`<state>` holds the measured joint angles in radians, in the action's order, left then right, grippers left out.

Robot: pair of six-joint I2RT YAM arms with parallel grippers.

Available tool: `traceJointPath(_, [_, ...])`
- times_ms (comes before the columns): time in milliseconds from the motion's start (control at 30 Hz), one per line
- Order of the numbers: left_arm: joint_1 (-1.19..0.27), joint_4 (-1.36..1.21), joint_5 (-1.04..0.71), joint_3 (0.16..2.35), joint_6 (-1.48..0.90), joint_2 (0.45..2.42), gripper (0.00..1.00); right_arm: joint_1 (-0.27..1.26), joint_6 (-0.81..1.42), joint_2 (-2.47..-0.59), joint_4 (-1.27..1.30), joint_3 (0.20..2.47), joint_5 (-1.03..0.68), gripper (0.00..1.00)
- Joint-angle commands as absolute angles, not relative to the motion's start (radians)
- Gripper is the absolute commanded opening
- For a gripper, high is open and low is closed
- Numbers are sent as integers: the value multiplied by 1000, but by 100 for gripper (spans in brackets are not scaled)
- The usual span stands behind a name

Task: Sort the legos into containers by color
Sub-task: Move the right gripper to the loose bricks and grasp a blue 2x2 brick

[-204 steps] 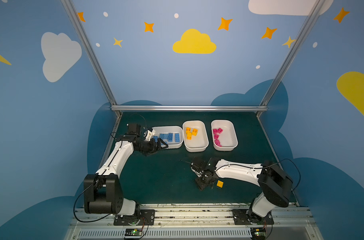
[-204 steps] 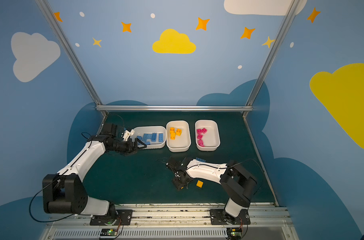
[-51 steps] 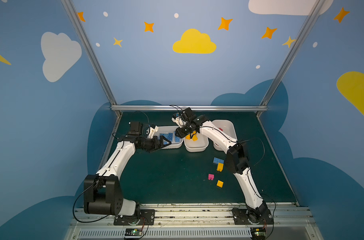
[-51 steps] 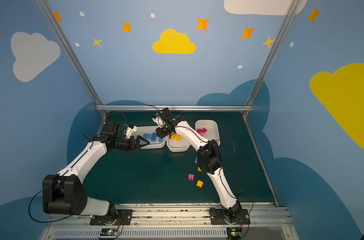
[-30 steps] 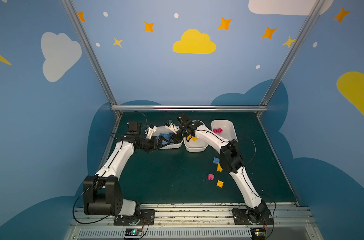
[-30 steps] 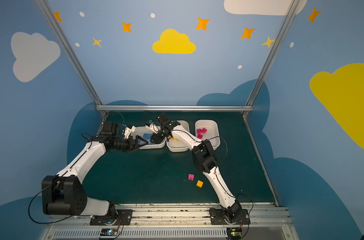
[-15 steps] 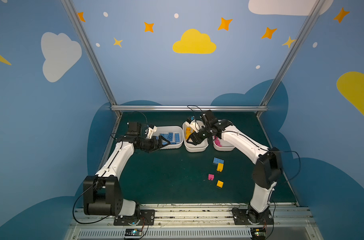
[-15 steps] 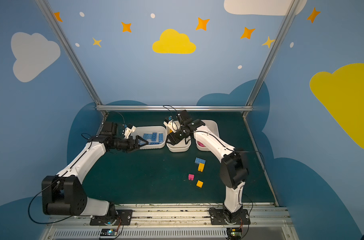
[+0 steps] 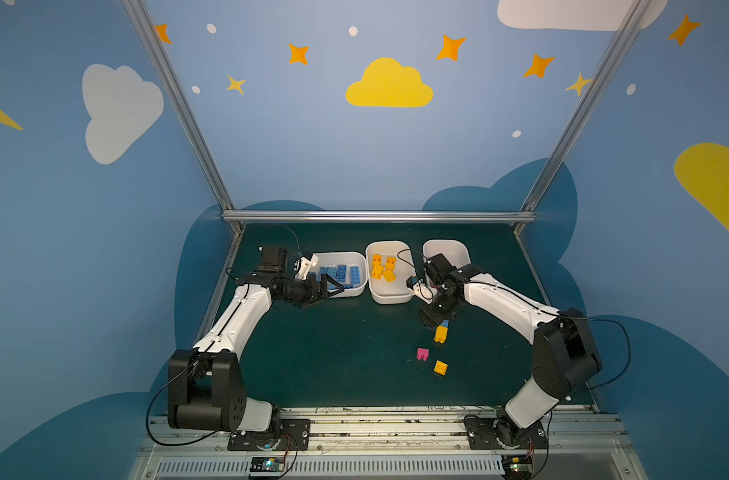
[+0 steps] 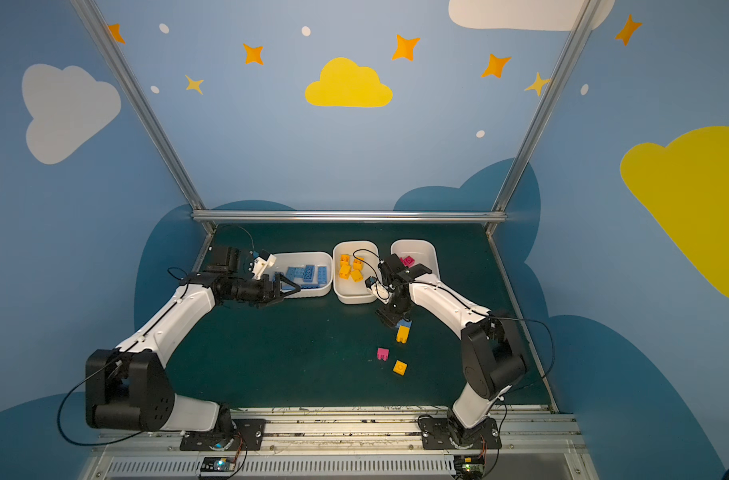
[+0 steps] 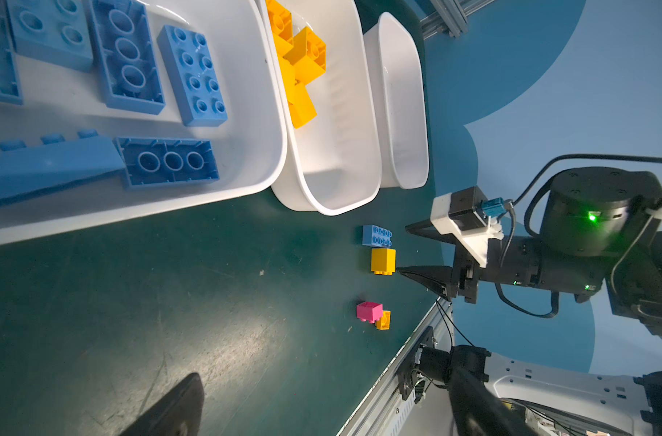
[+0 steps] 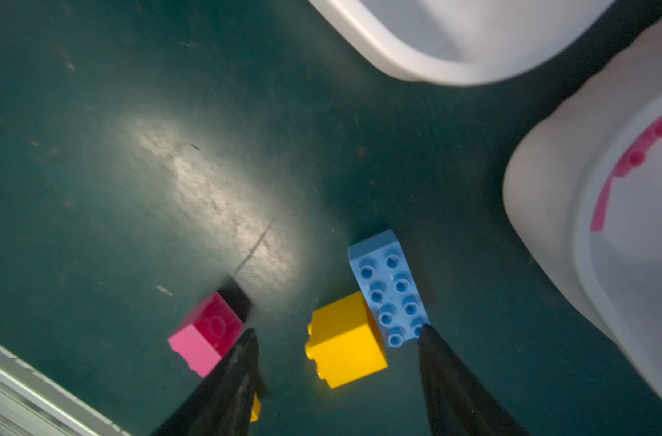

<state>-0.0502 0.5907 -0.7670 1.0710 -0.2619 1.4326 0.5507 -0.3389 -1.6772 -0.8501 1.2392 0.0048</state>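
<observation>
The blue lego is below, and its end sticks out past the yellow lego with both sides free. My right gripper will next lower its open fingers astride that end.
Three white containers stand in a row in both top views. The left container (image 9: 356, 257) holds several blue legos, the middle one (image 9: 390, 297) yellow legos, the right one (image 9: 458, 249) pink legos (image 10: 408, 261). On the mat lie a blue lego (image 12: 388, 287), a yellow lego (image 12: 344, 339) touching it, a pink lego (image 12: 205, 336) and a small yellow lego (image 9: 440, 368). My right gripper (image 12: 335, 330) hangs open above the blue lego, holding nothing. My left gripper (image 9: 325, 289) is wide open and empty at the blue container's front wall (image 11: 193, 205).
The metal rail (image 9: 354, 419) runs along the mat's front edge, close to the pink and small yellow legos. Frame posts (image 9: 379, 216) bound the back. Bare green mat (image 9: 333, 353) lies between the two arms.
My right arm has swung from over the blue and yellow containers down to the loose legos on the mat, its jaws widening. The left arm has stayed put.
</observation>
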Motion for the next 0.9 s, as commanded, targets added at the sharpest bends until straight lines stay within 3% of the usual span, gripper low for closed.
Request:
traceJointPath(0, [-60,574,-780,1065,-270,1439,99,541,-400,-1728,-878,1253,83,67])
traceJointPath(467, [-69,574,-774,1063,-263,1446,100,535,-443,-1883,-868,1293,125,60])
traceJointPath(867, [-70,571,-775,1069,-265,1453,100,537,-453,-1898,-885,1301,152,29])
